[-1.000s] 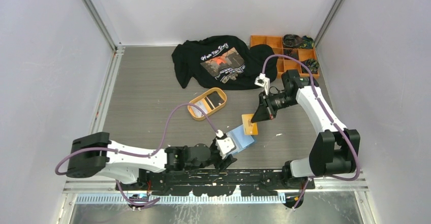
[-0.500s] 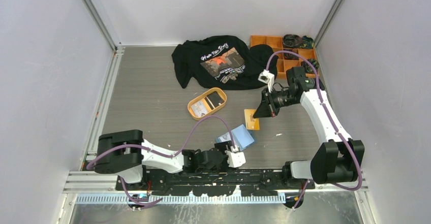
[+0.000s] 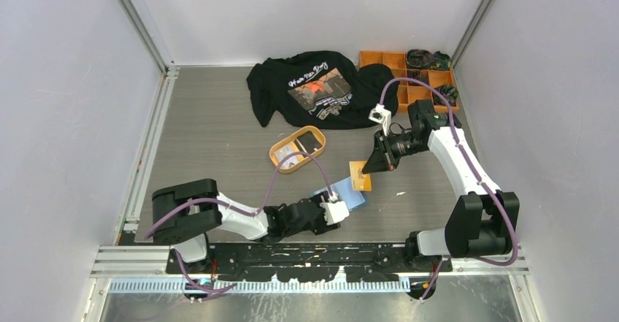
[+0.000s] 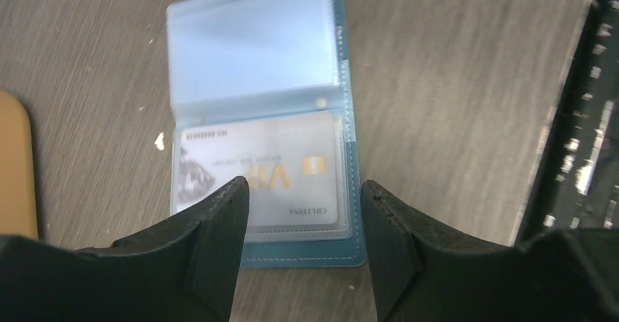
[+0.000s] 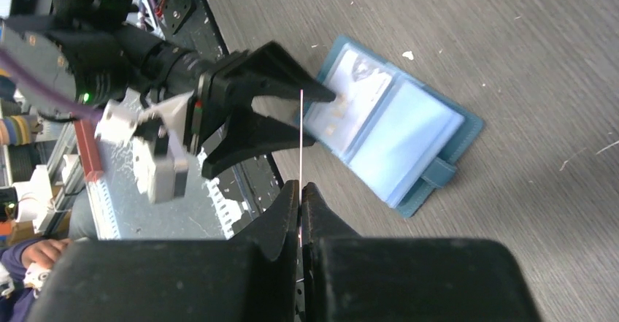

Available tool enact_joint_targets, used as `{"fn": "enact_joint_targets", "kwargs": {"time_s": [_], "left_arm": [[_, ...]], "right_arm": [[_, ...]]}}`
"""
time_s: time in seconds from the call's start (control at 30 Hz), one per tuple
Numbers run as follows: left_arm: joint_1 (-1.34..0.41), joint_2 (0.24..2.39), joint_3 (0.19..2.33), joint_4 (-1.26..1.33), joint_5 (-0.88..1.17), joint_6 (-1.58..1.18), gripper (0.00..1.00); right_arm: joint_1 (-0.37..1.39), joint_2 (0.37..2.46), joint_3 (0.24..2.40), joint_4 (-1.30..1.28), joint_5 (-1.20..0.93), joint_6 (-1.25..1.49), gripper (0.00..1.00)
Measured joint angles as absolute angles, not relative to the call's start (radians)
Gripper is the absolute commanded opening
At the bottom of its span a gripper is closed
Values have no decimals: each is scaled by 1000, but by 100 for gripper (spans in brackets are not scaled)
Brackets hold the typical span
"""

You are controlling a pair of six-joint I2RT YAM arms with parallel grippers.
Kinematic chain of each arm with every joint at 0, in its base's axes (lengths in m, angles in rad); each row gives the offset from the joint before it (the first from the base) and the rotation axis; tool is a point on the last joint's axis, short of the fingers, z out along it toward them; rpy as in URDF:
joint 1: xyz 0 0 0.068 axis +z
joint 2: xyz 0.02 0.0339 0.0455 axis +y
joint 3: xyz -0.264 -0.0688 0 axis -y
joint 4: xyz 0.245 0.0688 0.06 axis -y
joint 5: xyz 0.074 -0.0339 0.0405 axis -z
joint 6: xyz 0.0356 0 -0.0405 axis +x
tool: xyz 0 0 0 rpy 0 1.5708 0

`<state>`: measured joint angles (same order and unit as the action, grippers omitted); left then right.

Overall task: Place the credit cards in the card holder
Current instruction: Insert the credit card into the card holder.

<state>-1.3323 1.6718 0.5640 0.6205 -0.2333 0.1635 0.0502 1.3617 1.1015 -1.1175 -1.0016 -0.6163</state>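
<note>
The empty pocket's inner edge (image 5: 375,120) lies below and left of my right gripper in the top view, so I will lower it there to free its orange-tan card.
The teal card holder (image 3: 344,195) lies open on the table, its light blue pockets (image 4: 255,44) facing up. A white card (image 4: 266,176) sits in the nearer pocket. My left gripper (image 4: 303,187) is open and empty, its jaws low over the holder's near edge. My right gripper (image 3: 370,164) is shut on the orange-tan card (image 3: 358,175), held just right of and behind the holder. In the right wrist view that card (image 5: 301,139) shows edge-on as a thin line above the shut gripper (image 5: 300,188), with the holder (image 5: 398,136) beyond it.
An orange oval tray (image 3: 281,163) holding a dark and a light card sits left of and behind the holder. A black T-shirt (image 3: 314,88) and an orange compartment box (image 3: 394,60) lie at the back. The arm rail (image 3: 306,253) runs along the near edge.
My left arm has swung its elbow to the right and its gripper now points at the holder from the left. My right gripper with the card drew back slightly, then returned.
</note>
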Motion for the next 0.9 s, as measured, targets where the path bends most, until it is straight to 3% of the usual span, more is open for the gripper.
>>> {"fn": "enact_joint_targets", "kwargs": {"time_s": [0.3,0.53,0.7,0.83,0.9], "left_arm": [[-1219,1672,541,659,-185,55,56],[-1206,1652,510,709,-153,-57,60],[-1206,1519,422,761,-137,-210,62],[-1203,1393,362,767,-154,-364,70],[-1201,1324,324,764,-184,-458,80]], "right_arm": [[67,1411,1032,-1062,-1061,-597,1],[105,1417,872,-730,-992,-253,1],[112,1441,830,-580,-930,-70,1],[124,1488,830,-509,-900,10,1],[131,1508,830,-490,-885,37,1]]}}
